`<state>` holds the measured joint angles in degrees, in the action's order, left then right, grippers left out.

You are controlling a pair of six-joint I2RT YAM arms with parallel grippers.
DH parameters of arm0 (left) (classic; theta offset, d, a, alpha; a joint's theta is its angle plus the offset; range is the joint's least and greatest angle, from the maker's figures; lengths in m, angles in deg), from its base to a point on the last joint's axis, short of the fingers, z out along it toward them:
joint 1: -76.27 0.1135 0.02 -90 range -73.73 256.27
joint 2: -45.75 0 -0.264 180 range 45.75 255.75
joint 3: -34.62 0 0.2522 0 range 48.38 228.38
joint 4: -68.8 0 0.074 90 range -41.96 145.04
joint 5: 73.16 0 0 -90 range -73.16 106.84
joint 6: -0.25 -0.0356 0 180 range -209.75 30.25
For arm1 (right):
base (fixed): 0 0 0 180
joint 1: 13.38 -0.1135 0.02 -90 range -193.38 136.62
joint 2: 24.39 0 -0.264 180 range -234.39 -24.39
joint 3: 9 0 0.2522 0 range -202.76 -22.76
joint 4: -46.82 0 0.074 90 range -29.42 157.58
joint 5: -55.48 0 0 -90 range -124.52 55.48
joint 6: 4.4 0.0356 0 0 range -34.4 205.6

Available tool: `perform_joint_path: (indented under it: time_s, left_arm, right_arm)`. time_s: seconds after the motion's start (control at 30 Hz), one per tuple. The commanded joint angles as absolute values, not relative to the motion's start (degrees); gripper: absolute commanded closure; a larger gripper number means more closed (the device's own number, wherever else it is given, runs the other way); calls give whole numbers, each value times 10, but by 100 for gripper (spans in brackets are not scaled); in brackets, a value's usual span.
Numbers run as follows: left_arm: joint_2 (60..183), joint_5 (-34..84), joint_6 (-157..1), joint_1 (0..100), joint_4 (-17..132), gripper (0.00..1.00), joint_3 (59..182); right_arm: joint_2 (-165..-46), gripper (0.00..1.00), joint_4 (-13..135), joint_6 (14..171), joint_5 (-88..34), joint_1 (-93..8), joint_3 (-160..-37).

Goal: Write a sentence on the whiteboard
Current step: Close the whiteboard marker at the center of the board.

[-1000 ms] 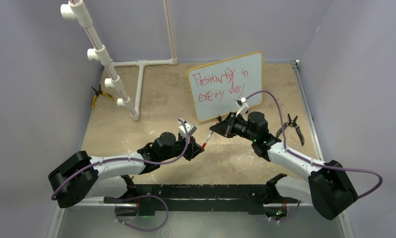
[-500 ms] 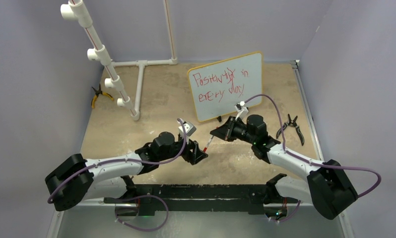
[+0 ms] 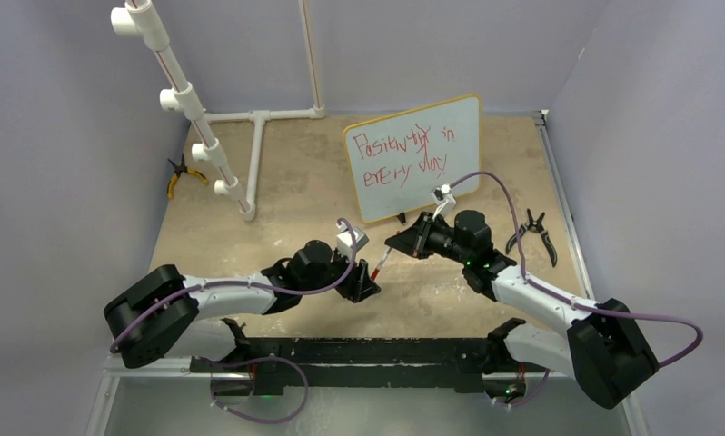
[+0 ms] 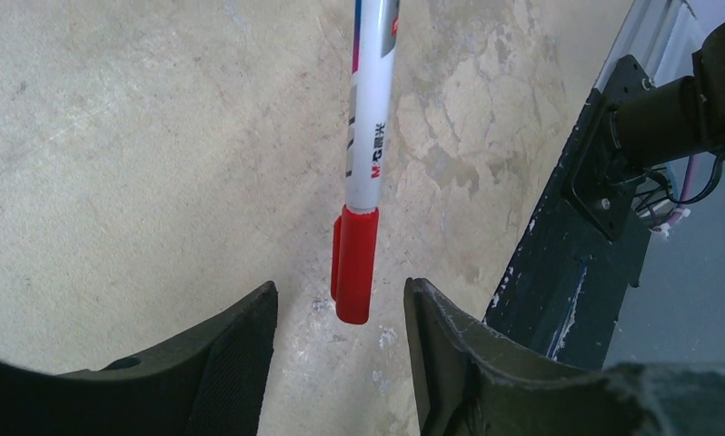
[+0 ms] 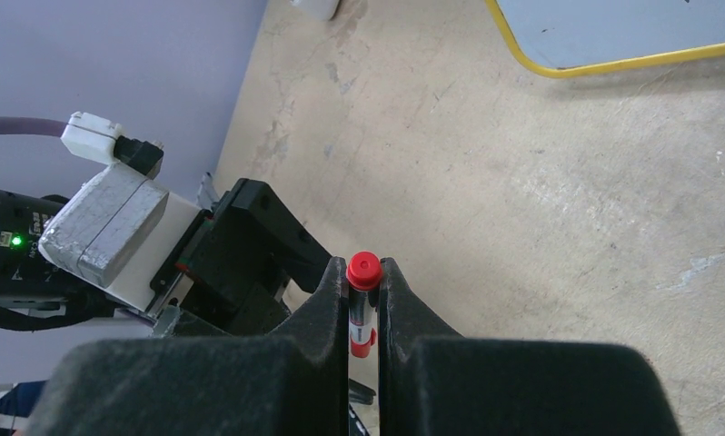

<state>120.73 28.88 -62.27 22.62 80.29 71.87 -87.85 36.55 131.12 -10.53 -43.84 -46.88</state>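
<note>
The sentence [image 3: 402,154] is already on the whiteboard, so my right gripper should next lower the capped marker onto the bare tabletop below and release it.
The whiteboard [image 3: 463,127] leans upright at the back of the table, and its yellow corner shows in the right wrist view [image 5: 559,64]. The sentence [image 3: 402,154] is on it in red scrawl, two lines. My right gripper [image 3: 402,241] [image 5: 364,272] is shut on a white marker [image 3: 383,259] [image 5: 363,270], whose red cap [image 4: 354,263] points down toward the left arm. My left gripper [image 3: 370,283] [image 4: 341,295] is open, its jaws on either side of the cap's tip and not touching it.
A white PVC pipe stand [image 3: 204,136] fills the back left. Yellow-handled pliers [image 3: 179,174] lie by the left wall and black pliers [image 3: 541,232] by the right edge. The black base rail [image 3: 359,350] runs along the near edge.
My left arm has reached right, bringing its open jaws up to the marker's cap. My right gripper has sunk slightly with the marker.
</note>
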Motion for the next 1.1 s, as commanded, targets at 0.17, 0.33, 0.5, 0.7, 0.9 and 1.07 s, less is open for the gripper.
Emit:
perform_joint_path:
  time_s: [0.17,0.33,0.5,0.7,0.9,1.07]
  left_arm:
    - [1225,304,-614,227,857,59,741]
    - [1228,303,-614,227,867,97,740]
    - [1224,298,-619,227,893,100,731]
    - [1221,318,-626,227,941,100,727]
    - [1221,331,-621,230,976,100,731]
    - [1220,348,-621,238,992,100,738]
  right_arm:
    - [-871,100,358,1296,-81,-440,-484]
    - [-869,100,361,1294,-74,-440,-484]
    - [-879,100,374,1267,-65,-440,-481]
    - [-876,100,400,1231,-59,-441,-469]
    - [-892,100,420,1217,-36,-445,-457]
    - [-910,100,443,1204,-31,-448,-450]
